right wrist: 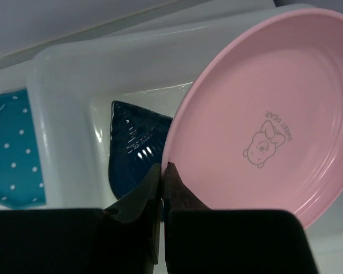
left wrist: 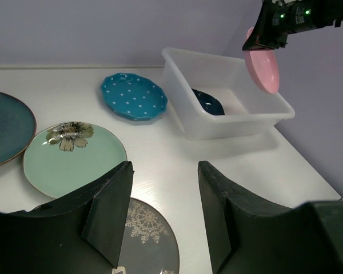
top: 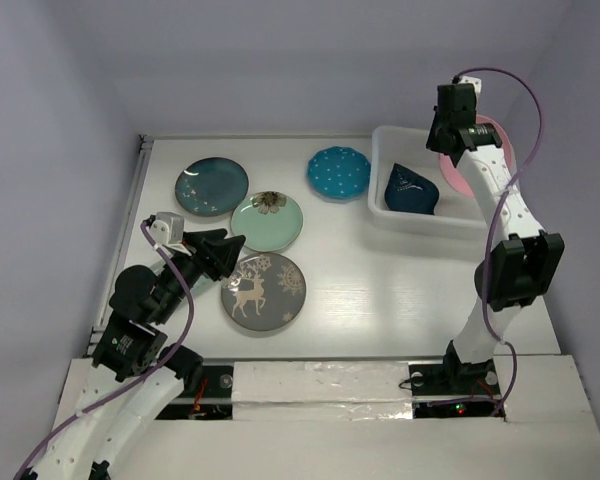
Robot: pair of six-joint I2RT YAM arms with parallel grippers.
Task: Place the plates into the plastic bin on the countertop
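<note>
My right gripper should lower the pink plate into the bin (top: 384, 205) next and then let go of the plate's rim beside the navy shell plate (top: 411, 188).
My right gripper (top: 458, 140) is shut on the rim of the pink plate (right wrist: 263, 114) and holds it tilted above the translucent plastic bin (top: 384, 205); the plate also shows in the top view (top: 458, 170) and the left wrist view (left wrist: 262, 68). The navy shell plate (top: 411, 188) lies inside the bin. On the countertop lie the dark teal plate (top: 211, 186), the mint flower plate (top: 267, 220), the blue dotted plate (top: 338, 172) and the grey reindeer plate (top: 263, 290). My left gripper (top: 230, 252) is open and empty, just above the reindeer plate's left edge.
Pale lavender walls enclose the white countertop (top: 380, 290). The bin stands at the back right, close to the right wall. The bin's right half (left wrist: 240, 103) holds no plate.
</note>
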